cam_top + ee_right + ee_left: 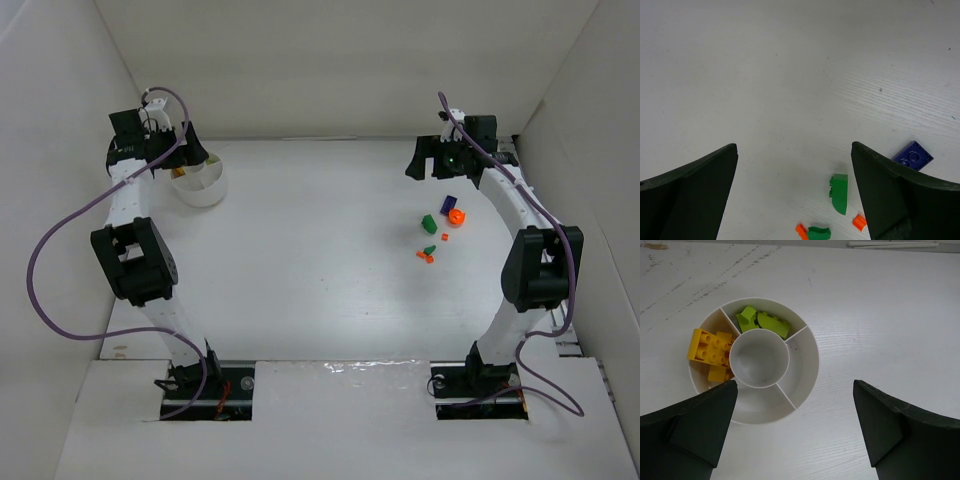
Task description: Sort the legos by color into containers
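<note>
My right gripper draws back and down around the larger green brick [429,224] [839,194] next. The brick is below it toward my base, its long sides facing the fingers.
The white sectioned bowl [203,186] stands at the far left, right under my left gripper [185,158]. In the left wrist view the bowl [812,362] holds yellow bricks [710,351] in one section and light green bricks [763,322] in another; the other sections are bare. My left gripper [795,432] is open and empty above the bowl's near rim. My right gripper [432,165] hovers open and empty behind loose bricks: dark blue [447,203], orange [457,215], green [428,222]. The right wrist view shows the green brick [839,192], the blue brick [912,156] and small orange bits [859,221] between and below the open gripper [794,195].
More small pieces lie nearer the right arm: a tiny orange piece [444,237] and a green-and-orange pair [427,254], also seen low in the right wrist view [816,233]. White walls enclose the table at the back and both sides.
</note>
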{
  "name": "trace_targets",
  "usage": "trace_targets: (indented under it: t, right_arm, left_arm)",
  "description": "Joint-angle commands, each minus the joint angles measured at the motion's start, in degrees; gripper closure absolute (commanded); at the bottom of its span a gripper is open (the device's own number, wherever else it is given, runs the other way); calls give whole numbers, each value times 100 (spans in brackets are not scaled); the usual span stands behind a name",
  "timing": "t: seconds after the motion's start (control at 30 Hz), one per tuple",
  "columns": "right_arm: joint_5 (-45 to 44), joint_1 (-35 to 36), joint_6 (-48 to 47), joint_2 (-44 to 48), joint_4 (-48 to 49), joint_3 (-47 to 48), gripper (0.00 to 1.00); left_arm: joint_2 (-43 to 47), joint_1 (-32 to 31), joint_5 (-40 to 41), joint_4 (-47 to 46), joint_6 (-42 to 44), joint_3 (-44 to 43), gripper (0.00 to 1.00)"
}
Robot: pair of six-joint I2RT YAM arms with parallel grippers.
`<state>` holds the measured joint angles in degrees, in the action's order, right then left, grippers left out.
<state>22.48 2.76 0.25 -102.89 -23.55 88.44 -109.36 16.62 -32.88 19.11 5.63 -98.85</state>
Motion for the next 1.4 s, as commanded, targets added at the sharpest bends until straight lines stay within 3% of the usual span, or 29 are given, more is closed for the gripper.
trace_targets:
  t: [0.0, 0.3, 0.47, 0.57, 0.73, 0.87, 1.03, 1.17, 1.37]
  right_arm:
    - [28, 57, -52, 24, 158, 103, 0]
    - [-33, 57, -157, 24, 158, -55, 0]
    - [-33, 57, -209, 24, 158, -55, 0]
    - [-156, 57, -210, 94, 158, -212, 0]
    - [-375, -319, -411, 489, 158, -888, 11]
    - [-429, -583, -989, 752, -176, -1284, 25]
    - [-763, -584, -1422, 894, -299, -1786, 30]
    - [-745, -584, -1554, 894, -299, -1944, 31]
    - [-692, -532, -1783, 621, -168, -1998, 33]
  left_arm:
    - [151, 25, -8, -171, -97, -73, 0]
    - [565, -282, 598, -417, -211, 515, 0]
    - [696, -282, 319, -470, -89, 594, 0]
    - [873, -615, 318, -558, 148, 674, 0]
    - [1223, -1450, 519, -294, 948, 770, 0]
    - [1680, -2057, 1151, -662, 924, 1157, 0]
    - [1743, -2119, 1409, -954, 71, 1280, 0]
    - [1795, -2067, 778, -786, 245, 1402, 0]
    - [2050, -2154, 775, -839, 316, 1667, 0]
